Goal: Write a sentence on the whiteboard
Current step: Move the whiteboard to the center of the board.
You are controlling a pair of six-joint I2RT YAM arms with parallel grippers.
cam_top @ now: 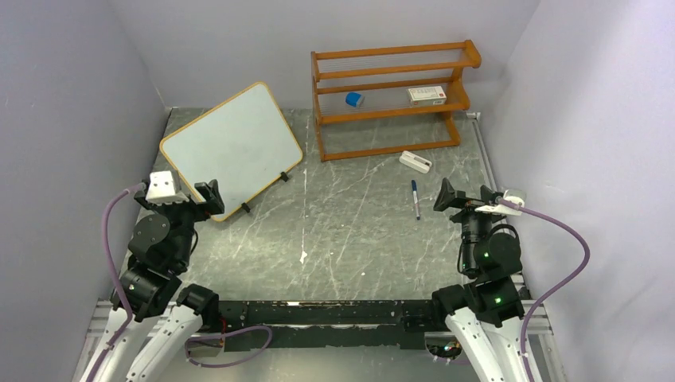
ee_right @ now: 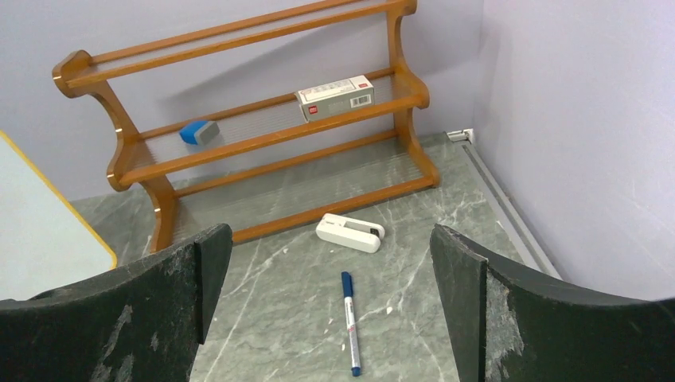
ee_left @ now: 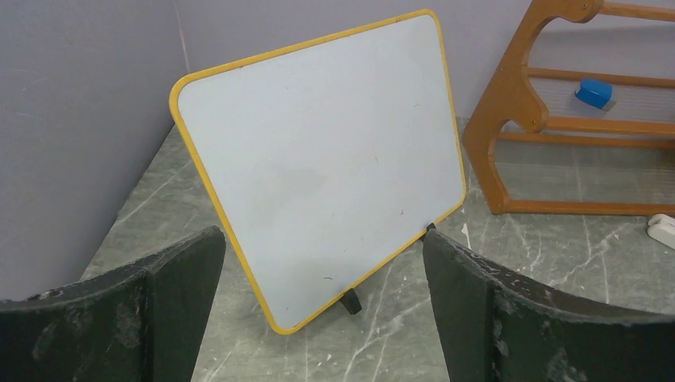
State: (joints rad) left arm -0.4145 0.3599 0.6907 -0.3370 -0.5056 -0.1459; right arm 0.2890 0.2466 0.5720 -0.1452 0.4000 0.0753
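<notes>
The whiteboard's nearer black foot is below my left gripper's fingers and to their right in the top view, so my left gripper needs to move down and across to it next.
The whiteboard (cam_top: pixel 231 147) stands tilted on two small black feet at the back left, with a thin orange-tan frame. Its face (ee_left: pixel 318 159) is blank, and no sentence is in view. My left gripper (cam_top: pixel 199 199) hovers just in front of the board's near corner, open and empty, its fingers wide apart (ee_left: pixel 322 239). A blue-capped marker (cam_top: pixel 415 199) lies on the table right of centre. My right gripper (cam_top: pixel 466 199) is open and empty just right of the marker (ee_right: pixel 349 322), which shows between its spread fingers (ee_right: pixel 330 235).
An orange wooden rack (cam_top: pixel 390 99) stands at the back, holding a blue eraser (cam_top: pixel 354 99) and a small white box (cam_top: pixel 427 95). A white oblong device (cam_top: pixel 415 161) lies in front of it. Grey walls close in on the left, back and right.
</notes>
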